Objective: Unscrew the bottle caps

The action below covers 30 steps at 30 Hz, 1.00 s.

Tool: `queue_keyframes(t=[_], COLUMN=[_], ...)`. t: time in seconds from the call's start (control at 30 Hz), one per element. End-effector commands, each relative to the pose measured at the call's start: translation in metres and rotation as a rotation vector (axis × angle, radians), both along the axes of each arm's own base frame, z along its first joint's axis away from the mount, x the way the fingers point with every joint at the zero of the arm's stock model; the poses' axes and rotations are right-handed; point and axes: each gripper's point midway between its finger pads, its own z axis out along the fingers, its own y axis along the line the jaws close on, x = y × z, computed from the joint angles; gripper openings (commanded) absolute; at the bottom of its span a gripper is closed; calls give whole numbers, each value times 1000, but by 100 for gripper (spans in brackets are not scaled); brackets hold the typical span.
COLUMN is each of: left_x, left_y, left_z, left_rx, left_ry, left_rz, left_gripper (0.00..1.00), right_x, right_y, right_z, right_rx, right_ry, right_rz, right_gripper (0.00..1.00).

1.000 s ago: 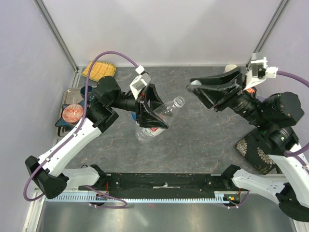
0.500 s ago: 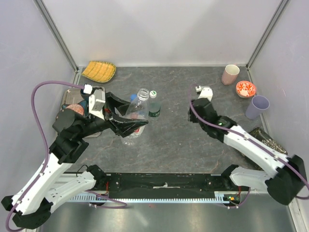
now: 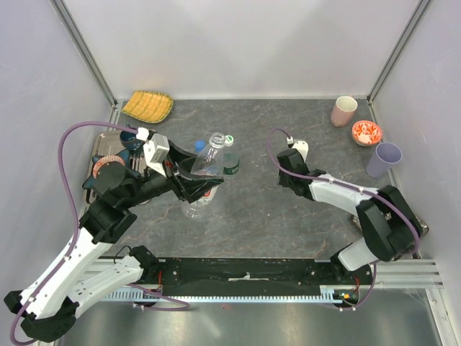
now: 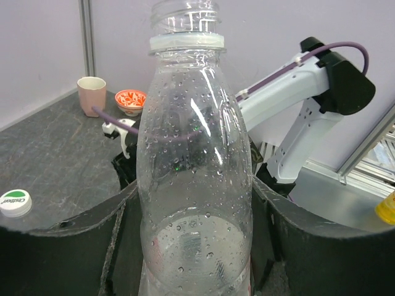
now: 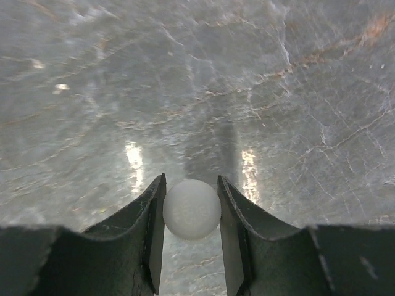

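The plain white cap (image 5: 191,208) should go down and a little outward to the stone surface with my right gripper and be let go there, because the spot there is bare.
My left gripper (image 3: 204,180) (image 4: 196,213) is shut on the body of a clear bottle (image 3: 207,164) (image 4: 194,185). Its neck is open, with no cap on it. Just behind it stand a bottle with a dark green label and a white-and-green cap (image 3: 229,140) (image 4: 15,202), and a blue-capped bottle (image 3: 199,145). My right gripper (image 3: 283,173) (image 5: 191,213) points down at the table's middle right, shut on a plain white cap (image 5: 191,208) just above the stone surface. In the top view the wrist hides that cap.
A yellow ribbed dish (image 3: 148,106) lies at the back left, and a metal tray (image 3: 103,143) with dishes at the left edge. A pink cup (image 3: 344,110) (image 4: 91,94), a red bowl (image 3: 366,132) (image 4: 131,98) and a purple cup (image 3: 382,160) stand at the back right.
The right arm has come down from high up to the table, the white cap still in its jaws. The left arm has moved the open bottle and brought it upright beside the other bottles.
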Motion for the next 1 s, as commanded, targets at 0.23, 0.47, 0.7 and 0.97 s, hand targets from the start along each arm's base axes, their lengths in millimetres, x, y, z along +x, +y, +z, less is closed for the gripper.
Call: queue_keyframes(t=[0.23, 0.47, 0.7, 0.97], left_x=[7, 9, 10, 12], left_y=[6, 4, 4, 3], left_z=[5, 1, -1, -6], left_rx=[-2, 4, 7, 12], left_ry=[-53, -41, -40, -31], left_rz=[52, 49, 54, 58], left_gripper=[38, 38, 38, 38], right_x=[33, 37, 24, 21], right_y=[-8, -5, -5, -3], right_z=[-25, -42, -54, -44], right_rx=[-21, -45, -38, -13], right_ry=[36, 118, 159, 142], right_rz=[-109, -100, -77, -65], right_gripper=[0, 12, 41, 59])
